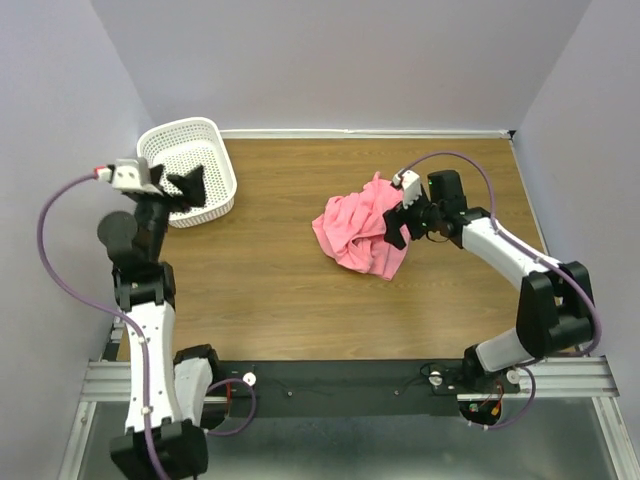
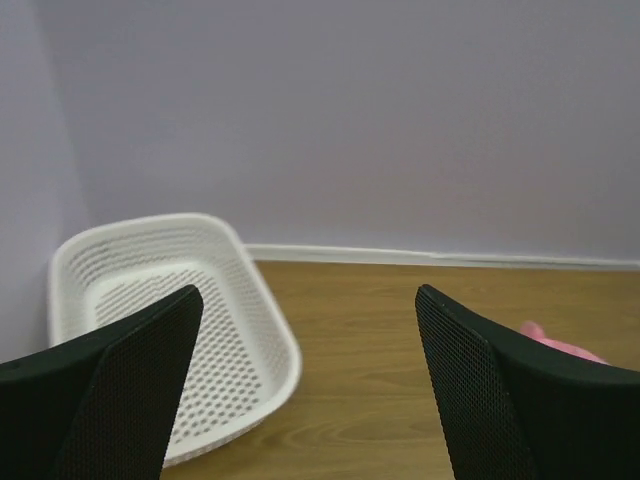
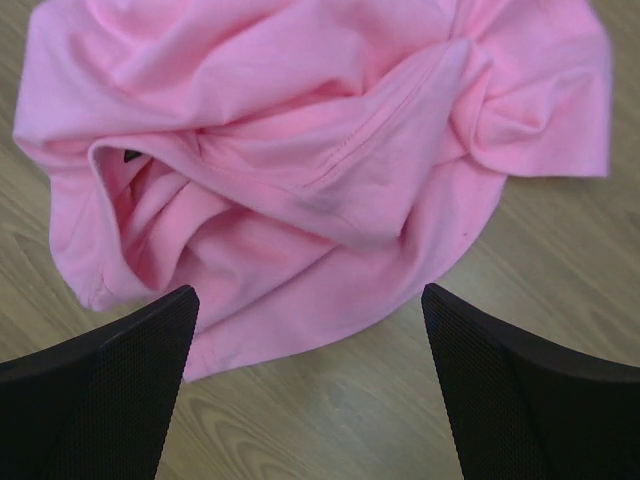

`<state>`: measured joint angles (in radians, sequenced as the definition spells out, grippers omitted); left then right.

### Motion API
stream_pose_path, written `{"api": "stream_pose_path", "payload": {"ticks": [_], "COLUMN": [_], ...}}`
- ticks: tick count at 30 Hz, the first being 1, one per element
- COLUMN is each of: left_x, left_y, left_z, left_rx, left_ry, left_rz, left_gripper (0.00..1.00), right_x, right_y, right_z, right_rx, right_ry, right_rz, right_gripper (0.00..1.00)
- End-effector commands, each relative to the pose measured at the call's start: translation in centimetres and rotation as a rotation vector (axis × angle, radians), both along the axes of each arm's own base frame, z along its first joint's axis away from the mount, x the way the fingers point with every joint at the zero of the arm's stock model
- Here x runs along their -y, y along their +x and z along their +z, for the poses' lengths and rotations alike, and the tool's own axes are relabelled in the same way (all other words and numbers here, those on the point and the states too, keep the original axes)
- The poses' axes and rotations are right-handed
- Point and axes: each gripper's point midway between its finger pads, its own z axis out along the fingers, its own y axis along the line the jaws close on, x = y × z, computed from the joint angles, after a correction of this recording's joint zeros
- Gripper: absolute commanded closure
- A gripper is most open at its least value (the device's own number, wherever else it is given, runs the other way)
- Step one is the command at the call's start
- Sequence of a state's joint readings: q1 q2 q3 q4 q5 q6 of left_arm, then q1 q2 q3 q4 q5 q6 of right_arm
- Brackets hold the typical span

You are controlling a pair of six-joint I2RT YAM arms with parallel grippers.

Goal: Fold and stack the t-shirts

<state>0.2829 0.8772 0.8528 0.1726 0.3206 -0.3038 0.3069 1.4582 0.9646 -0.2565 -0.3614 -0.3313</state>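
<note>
I should move my right gripper outward and down onto the t-shirt's stitched hem flap (image 1: 382,212) (image 3: 385,195) next and close its fingers, because that flap is below and outward of it.
A pink t-shirt (image 1: 355,232) lies crumpled in a heap on the wooden table, right of centre. In the right wrist view it (image 3: 300,150) fills the upper frame, with a seam and folds showing. My right gripper (image 1: 396,228) hovers over the heap's right edge, open and empty (image 3: 310,380), its jaws wide apart above bare wood beside the cloth's near edge. My left gripper (image 1: 186,187) is open and empty (image 2: 310,380), held above the white basket at the far left. A sliver of pink (image 2: 560,345) shows at the right in the left wrist view.
A white perforated basket (image 1: 215,135) stands at the back left corner, empty; it also shows in the left wrist view (image 2: 270,330). Purple walls close in the table on three sides. A black rail (image 1: 340,385) runs along the near edge.
</note>
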Motion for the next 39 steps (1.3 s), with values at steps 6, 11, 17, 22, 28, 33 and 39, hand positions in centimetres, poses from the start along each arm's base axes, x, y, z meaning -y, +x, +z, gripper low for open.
{"api": "stream_pose_path", "payload": {"ticks": [6,11,17,22,28,33,39], "left_x": [13.5,15.7,15.3,16.0,16.3,16.7,17.9], "left_y": [-2.4,-3.4,-3.1,-3.3,-3.2,-3.2,-3.5], "left_z": [-12.0,-12.2,-12.1,-12.4,-12.9,-13.3,-13.8], "left_rx": [-0.284,-0.292,-0.292,-0.298,-0.311,-0.322,-0.329], "left_ry": [0.162,0.170,0.175,0.170,0.168,0.165,0.150], "left_rz": [-0.485,-0.529,-0.506,-0.549,-0.569,-0.588,-0.664], "left_gripper": [0.18,0.20,0.20,0.20,0.20,0.20,0.21], "right_x": [-3.9,-3.4,1.1,0.1,-1.6,-2.7,-2.8], "right_y": [-0.8,1.2,4.2,4.2,6.2,5.9,6.1], "right_z": [-2.9,-3.3,-2.9,-4.6,-4.0,-4.8,-3.6], "right_rx": [-0.349,-0.355,-0.289,-0.383,-0.406,-0.465,-0.428], "right_ry": [0.212,0.201,0.188,0.238,0.304,0.345,0.347], "right_rz": [-0.014,-0.119,-0.284,-0.276,-0.235,-0.185,-0.165], "right_gripper": [0.18,0.20,0.20,0.23,0.28,0.41,0.83]}}
